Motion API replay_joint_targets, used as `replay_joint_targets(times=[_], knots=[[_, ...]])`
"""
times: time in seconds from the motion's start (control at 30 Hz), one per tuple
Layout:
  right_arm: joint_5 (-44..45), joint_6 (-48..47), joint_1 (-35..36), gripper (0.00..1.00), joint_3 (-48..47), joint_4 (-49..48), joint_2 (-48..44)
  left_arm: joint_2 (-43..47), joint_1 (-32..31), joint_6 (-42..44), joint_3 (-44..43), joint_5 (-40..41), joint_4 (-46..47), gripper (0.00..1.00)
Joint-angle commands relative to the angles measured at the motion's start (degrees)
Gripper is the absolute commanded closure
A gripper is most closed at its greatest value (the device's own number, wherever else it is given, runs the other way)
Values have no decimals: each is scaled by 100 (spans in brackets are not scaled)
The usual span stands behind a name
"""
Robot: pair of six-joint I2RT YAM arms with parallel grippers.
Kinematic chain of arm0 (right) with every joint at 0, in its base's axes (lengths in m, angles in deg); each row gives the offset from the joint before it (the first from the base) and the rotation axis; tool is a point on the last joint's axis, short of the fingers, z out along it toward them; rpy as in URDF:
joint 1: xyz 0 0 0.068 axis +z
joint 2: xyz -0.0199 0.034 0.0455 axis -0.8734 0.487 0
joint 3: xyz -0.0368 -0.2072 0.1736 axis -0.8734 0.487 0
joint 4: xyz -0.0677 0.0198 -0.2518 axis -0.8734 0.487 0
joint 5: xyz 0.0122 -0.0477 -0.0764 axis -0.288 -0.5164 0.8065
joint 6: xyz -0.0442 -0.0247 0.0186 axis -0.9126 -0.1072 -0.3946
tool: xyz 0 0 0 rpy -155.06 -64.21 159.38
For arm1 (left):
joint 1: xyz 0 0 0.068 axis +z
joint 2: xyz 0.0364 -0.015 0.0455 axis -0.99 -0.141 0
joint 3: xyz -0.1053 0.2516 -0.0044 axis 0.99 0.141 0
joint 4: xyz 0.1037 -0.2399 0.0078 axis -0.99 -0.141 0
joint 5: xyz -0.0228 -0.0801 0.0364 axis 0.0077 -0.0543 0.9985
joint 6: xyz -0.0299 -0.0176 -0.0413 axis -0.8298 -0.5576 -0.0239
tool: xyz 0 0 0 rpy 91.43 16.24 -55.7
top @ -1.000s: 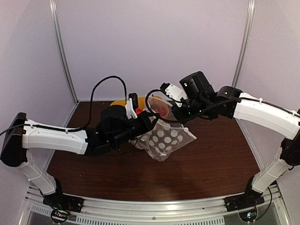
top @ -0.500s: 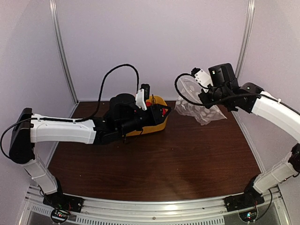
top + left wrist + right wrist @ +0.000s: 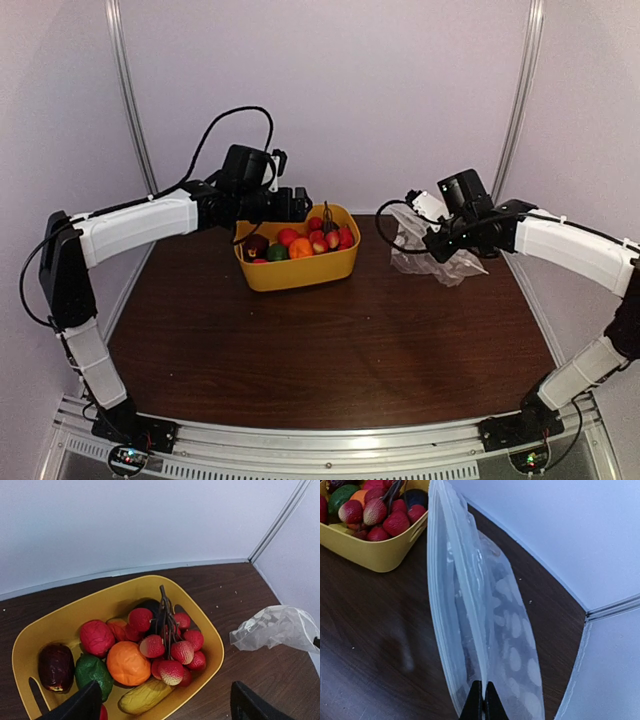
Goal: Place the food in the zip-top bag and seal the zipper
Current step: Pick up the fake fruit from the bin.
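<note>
The robot's left gripper will next move its open fingers down into the tub [image 3: 297, 275] and close them around the sides of the orange, since the orange's top is uncovered.
The food [image 3: 300, 243] lies in a yellow tub [image 3: 297, 275]: a bunch of red lychees [image 3: 172, 650], an orange [image 3: 128, 662], green [image 3: 92, 672], dark purple [image 3: 56, 666], red [image 3: 97, 637] and yellow [image 3: 145, 696] pieces. My left gripper [image 3: 298, 205] hovers open above the tub's back left rim, holding nothing; its fingertips [image 3: 80, 707] frame the fruit. At the back right, my right gripper [image 3: 428, 238] is shut on the edge of the clear polka-dot zip-top bag [image 3: 442, 262]. In the right wrist view the zipper [image 3: 462, 590] runs down into the shut gripper [image 3: 479, 704].
The tub [image 3: 375, 552] stands left of the bag [image 3: 510, 645] with bare dark table [image 3: 330, 350] between them and in front. White walls and metal corner posts [image 3: 518, 90] close in the back and sides.
My left gripper let go of the bag, opened and swung back over the tub. My right arm carried the bag to the right and lowered it to the table's back right.
</note>
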Motion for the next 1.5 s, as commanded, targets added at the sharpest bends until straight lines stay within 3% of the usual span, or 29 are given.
replay_joint_targets(times=[0.0, 0.17, 0.33, 0.63, 0.8, 1.13, 1.27, 1.47], knots=[[-1541, 310, 22, 100, 94, 61, 180, -523, -166, 575, -586, -136, -1068, 10], [-1722, 412, 15, 100, -123, 222, 392, -948, -146, 421, -828, -425, -679, 11], [-1913, 469, 5, 100, -131, 226, 447, -1476, 85, -31, -1258, -771, -324, 25], [-1945, 494, -24, 100, -108, 234, 438, -2157, 323, -194, -1649, -1091, 188, 25], [-1990, 535, -118, 100, -138, 268, 405, -2325, 370, -181, -1912, -1064, -149, 29], [-2131, 556, -222, 100, -30, 224, 222, -1836, 660, 672, -1400, -810, -1275, 26], [-2218, 561, -244, 100, -57, 236, 295, -2138, 679, 802, -1728, -785, -1543, 20], [-2274, 567, -256, 100, -90, 292, 306, -2734, 736, 911, -2305, -788, -1823, 20]])
